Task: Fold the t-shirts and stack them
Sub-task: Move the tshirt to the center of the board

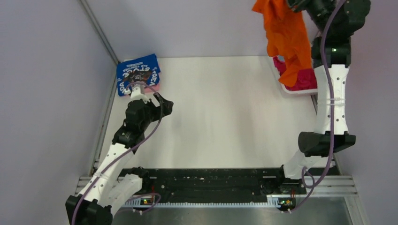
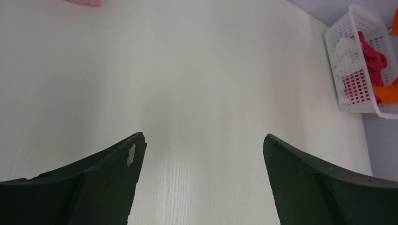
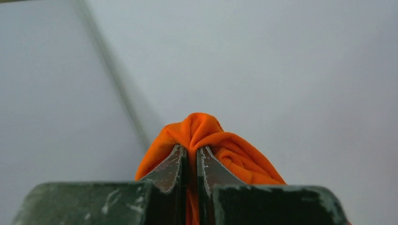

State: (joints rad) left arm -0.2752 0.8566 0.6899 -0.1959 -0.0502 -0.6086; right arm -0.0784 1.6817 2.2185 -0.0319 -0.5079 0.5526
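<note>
Next, my right gripper will move down, back and to the left in the top view and release the fold of the orange t-shirt, as bare tabletop lies below it that way.
A plain orange t-shirt (image 1: 287, 37) hangs high at the back right, bunched and dangling over the basket. My right gripper (image 3: 191, 149) is shut on a fold of this orange t-shirt (image 3: 206, 131). At the back left a folded blue t-shirt (image 1: 137, 73) with white lettering lies on a pink one (image 1: 154, 87). Close in front of that stack, low over the table, my left gripper (image 2: 202, 137) stands open and holds nothing. A magenta t-shirt (image 1: 304, 79) lies in the basket.
The white lattice basket (image 2: 340, 35) stands at the table's back right edge, under the hanging shirt. Grey walls close the table on the left, back and right. A black rail with the arm bases runs along the near edge (image 1: 211, 185).
</note>
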